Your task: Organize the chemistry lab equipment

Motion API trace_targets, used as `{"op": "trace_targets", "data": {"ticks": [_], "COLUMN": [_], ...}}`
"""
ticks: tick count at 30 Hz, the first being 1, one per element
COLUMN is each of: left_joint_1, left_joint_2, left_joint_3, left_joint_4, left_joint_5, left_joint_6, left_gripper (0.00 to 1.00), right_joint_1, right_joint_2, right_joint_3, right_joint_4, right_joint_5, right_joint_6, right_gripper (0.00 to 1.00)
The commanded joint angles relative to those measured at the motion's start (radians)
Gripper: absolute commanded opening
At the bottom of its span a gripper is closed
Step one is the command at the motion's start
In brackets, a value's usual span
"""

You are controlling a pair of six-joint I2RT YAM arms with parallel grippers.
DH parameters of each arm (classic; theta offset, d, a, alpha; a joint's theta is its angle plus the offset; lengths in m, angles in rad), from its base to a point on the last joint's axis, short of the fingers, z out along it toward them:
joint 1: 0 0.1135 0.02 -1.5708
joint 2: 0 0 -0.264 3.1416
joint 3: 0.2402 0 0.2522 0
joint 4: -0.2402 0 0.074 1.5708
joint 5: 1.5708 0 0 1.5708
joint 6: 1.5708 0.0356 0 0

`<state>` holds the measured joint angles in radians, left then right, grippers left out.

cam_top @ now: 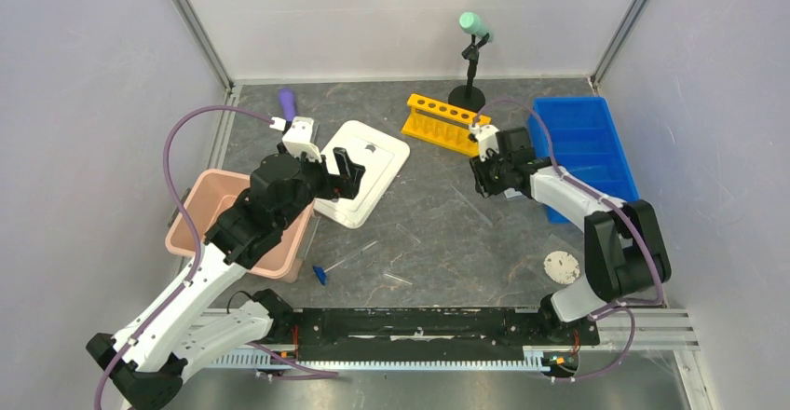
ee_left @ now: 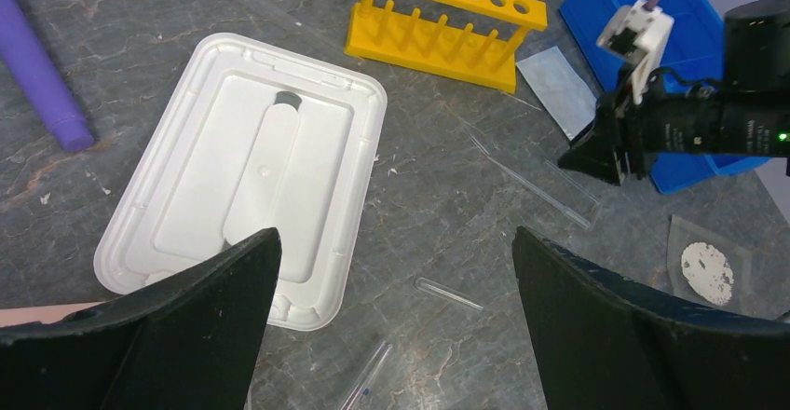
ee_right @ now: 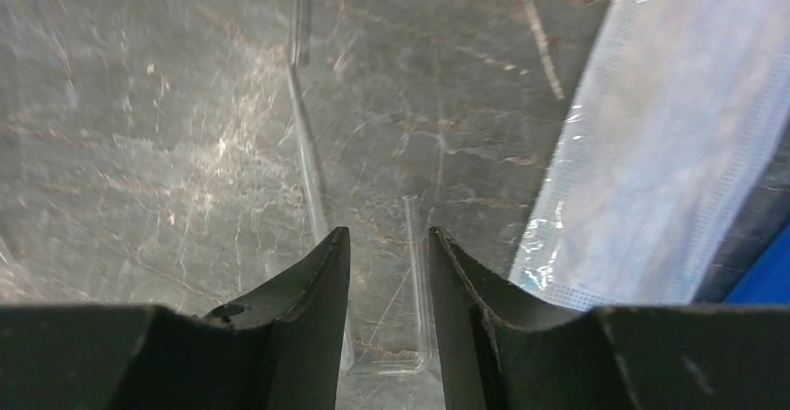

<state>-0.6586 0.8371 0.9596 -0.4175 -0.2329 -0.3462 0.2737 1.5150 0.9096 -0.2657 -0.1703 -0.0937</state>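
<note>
I will next move my right gripper away from the face mask (ee_right: 652,130) with a slight turn. Then I will lower it onto the near part of the longer thin clear tube.
My left gripper (cam_top: 343,173) hangs open and empty over the near edge of a white tray (cam_top: 373,154); its wide jaws frame the tray's near corner and the table beside it in the left wrist view (ee_left: 396,242). A short clear tube (ee_left: 449,293) lies there, and a blue-capped tube (cam_top: 337,264) nearer the front. My right gripper (cam_top: 481,175) is low over the table beside the pale blue face mask (ee_right: 652,130). Its fingers (ee_right: 326,280) stand a narrow gap apart, straddling a thin clear tube (ee_right: 416,270) that lies flat. A longer tube (ee_right: 307,149) runs past the left finger. The clear flat bag with a white disc (cam_top: 561,266) lies front right.
A yellow tube rack (cam_top: 445,121) and a blue bin (cam_top: 582,144) stand at the back right. A pink bin (cam_top: 200,207) sits under my left arm. A purple cylinder (cam_top: 288,104) and a black stand with a mint-green top (cam_top: 473,61) are at the back.
</note>
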Motion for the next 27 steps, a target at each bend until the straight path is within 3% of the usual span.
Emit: {"op": "trace_targets", "data": {"ticks": [1, 27], "left_joint_1": [-0.003, -0.003], "left_joint_2": [-0.006, -0.009], "left_joint_3": [0.004, 0.003], "left_joint_4": [0.023, 0.023], "left_joint_5": [-0.002, 0.001], "left_joint_6": [0.024, 0.021], "left_gripper": [1.0, 1.0], "right_joint_1": [0.059, 0.145], "right_joint_2": [0.044, 0.156], "right_joint_3": [0.066, 0.081], "right_joint_4": [-0.071, -0.129], "right_joint_5": [0.058, 0.079], "right_joint_6": [-0.112, -0.139], "right_gripper": [0.43, 0.39]}}
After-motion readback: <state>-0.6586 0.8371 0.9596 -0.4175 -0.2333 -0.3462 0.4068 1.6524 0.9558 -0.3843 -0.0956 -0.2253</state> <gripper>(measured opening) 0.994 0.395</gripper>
